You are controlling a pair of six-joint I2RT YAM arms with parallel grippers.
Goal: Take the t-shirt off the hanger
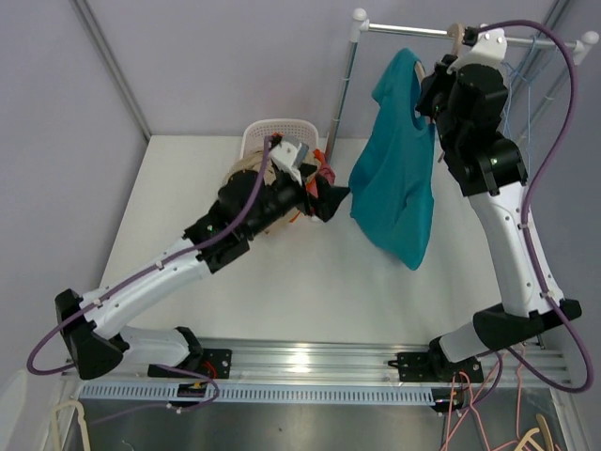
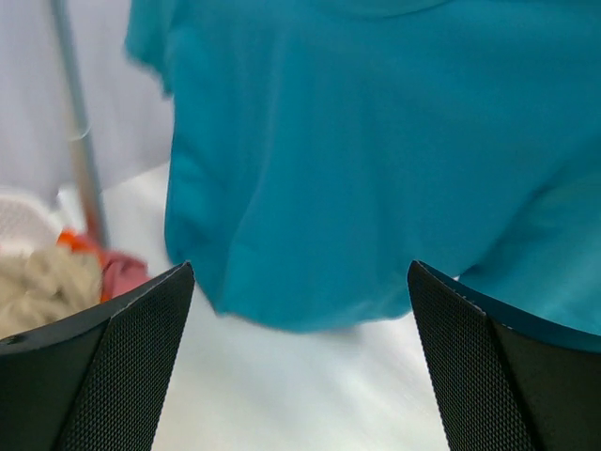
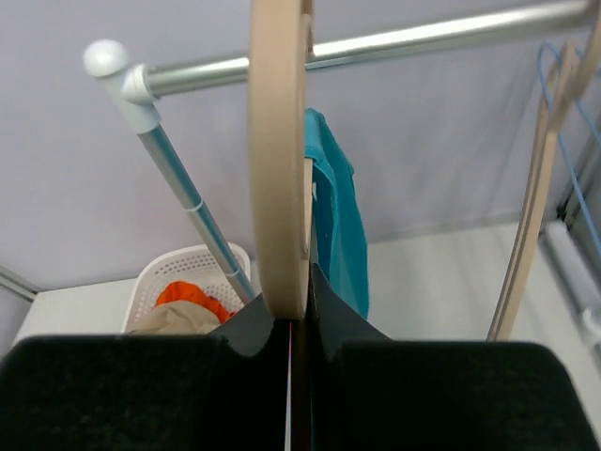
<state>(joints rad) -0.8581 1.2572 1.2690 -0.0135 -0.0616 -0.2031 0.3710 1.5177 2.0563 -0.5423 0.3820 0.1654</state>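
Note:
My left gripper should swing back and turn toward the t-shirt, to the t-shirt's (image 1: 399,178) lower near edge.
A teal t-shirt (image 1: 399,178) hangs from a beige wooden hanger (image 1: 454,38) on the metal rail (image 1: 413,31) at the back right. My right gripper (image 1: 437,83) is up at the shirt's shoulder; in the right wrist view it (image 3: 299,301) is shut on the hanger's wooden arm (image 3: 279,169), with the shirt (image 3: 338,225) draped just behind. My left gripper (image 1: 331,199) is open and empty, low beside the shirt's lower left edge. In the left wrist view its gap (image 2: 300,268) faces the shirt's hem (image 2: 376,141), apart from it.
A white laundry basket (image 1: 272,132) with orange and beige clothes stands behind the left arm. The rack's upright post (image 1: 346,94) stands between basket and shirt. More wooden and blue wire hangers (image 3: 545,169) hang at the rail's right end.

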